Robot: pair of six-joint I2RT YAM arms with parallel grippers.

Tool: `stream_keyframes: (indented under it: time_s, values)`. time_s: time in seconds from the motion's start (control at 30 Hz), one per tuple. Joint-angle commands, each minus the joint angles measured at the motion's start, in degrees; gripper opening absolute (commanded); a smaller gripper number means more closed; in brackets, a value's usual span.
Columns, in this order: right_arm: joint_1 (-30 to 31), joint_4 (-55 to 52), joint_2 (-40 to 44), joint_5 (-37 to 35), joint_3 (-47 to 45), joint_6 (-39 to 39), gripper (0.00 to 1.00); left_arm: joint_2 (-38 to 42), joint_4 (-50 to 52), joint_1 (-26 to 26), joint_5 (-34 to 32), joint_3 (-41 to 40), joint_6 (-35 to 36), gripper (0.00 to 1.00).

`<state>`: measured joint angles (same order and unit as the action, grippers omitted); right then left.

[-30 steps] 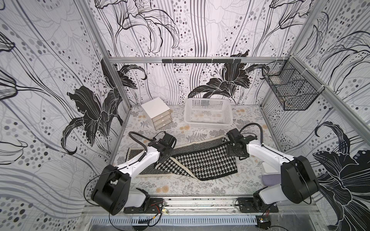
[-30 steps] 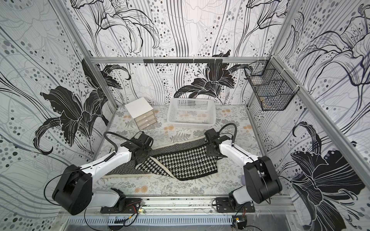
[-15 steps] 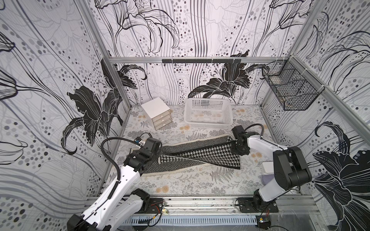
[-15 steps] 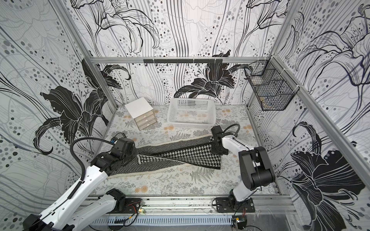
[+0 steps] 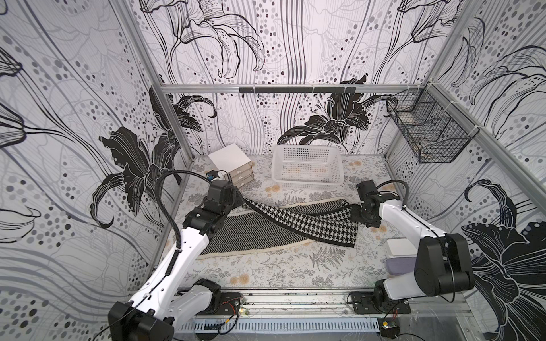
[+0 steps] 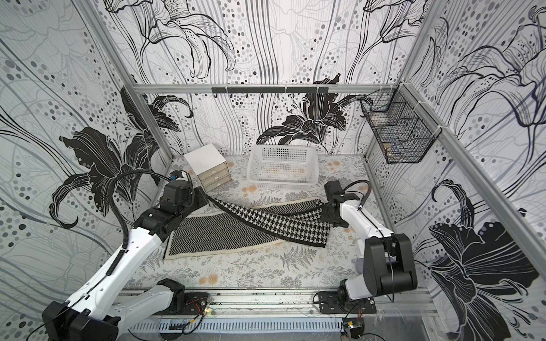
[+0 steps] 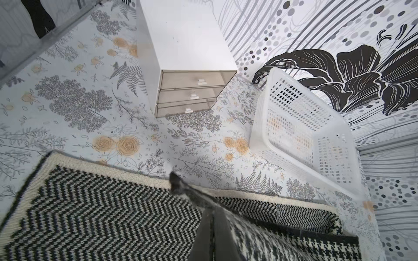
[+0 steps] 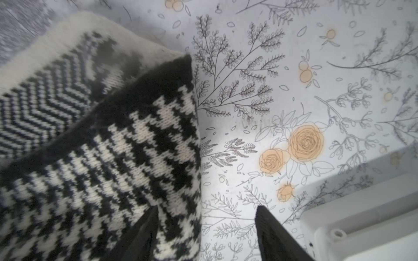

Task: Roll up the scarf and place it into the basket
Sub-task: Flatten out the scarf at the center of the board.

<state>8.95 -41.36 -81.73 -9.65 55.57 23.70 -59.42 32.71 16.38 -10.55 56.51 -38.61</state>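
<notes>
I should next lower my left gripper toward the far corner of the herringbone end and let go of the houndstooth corner there, because that end of the scarf is still uncovered.
The scarf lies across the table, its houndstooth half folded diagonally over the herringbone half. My left gripper is shut on a houndstooth corner and holds it off the table near the back left. In the left wrist view that corner pokes out past the left gripper. My right gripper stands open at the scarf's right end, one finger over the cloth and the other over bare table. The white basket stands at the back.
A small white drawer box sits at the back left, close behind the left gripper. A black wire basket hangs on the right wall. White and lilac blocks lie beside the right arm.
My left gripper has carried the scarf corner toward the back left, drawing the houndstooth half diagonally across. The right gripper, shut half a second ago, has opened at the scarf's right end.
</notes>
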Motion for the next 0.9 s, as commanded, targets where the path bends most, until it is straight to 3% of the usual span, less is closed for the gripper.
stream_keyframes:
  time_s: [0.0,0.07,0.2,0.3,0.37,0.4,0.43,0.5,0.53,0.73,0.87]
  values:
    - [-0.25,-4.65,4.55,1.91,2.31,-1.88,0.75,4.46,6.5,-1.44,-10.99,3.19,2.58,0.0]
    - [-0.21,-5.58,6.66,2.17,2.98,-2.5,0.77,7.17,16.16,-4.91,-17.03,2.85,-3.52,0.0]
    - [-0.18,-6.1,7.29,4.08,4.01,-3.96,0.79,12.23,26.59,-13.09,-22.74,-3.26,-14.19,0.0]
    - [0.64,-5.63,6.15,5.87,3.93,-5.17,0.8,11.04,23.85,-23.08,-20.28,-7.87,-14.09,0.0]
    - [1.37,-5.65,4.7,6.44,3.77,-5.94,0.8,7.55,20.35,-29.47,-14.59,-9.99,-13.58,0.04]
    - [1.59,-5.34,4.13,6.73,3.44,-6.23,0.8,6.17,18.83,-31.27,-12.47,-10.83,-13.8,0.12]
    - [1.73,-4.96,3.45,7.24,2.88,-6.25,0.8,4.8,17.26,-32.6,-10.47,-11.33,-14.29,0.31]
    - [1.75,-3.17,2.13,9.0,1.25,-6.56,0.8,3.71,13.78,-33.07,-8.52,-12.67,-14.64,0.84]
    - [1.77,-2.61,0.85,9.68,0.76,-6.62,0.8,3.75,12.73,-33.09,-8.04,-13.08,-14.85,1.0]
    - [3.98,0.8,-8.63,12.08,1.35,-6.69,0.79,10.75,13.61,-33.08,-8.6,-12.35,-13.6,0.99]
    - [6.86,2.18,-12.33,12.73,2.94,-6.24,0.76,10.45,12.58,-33.11,-0.93,-10.22,-8.76,0.99]
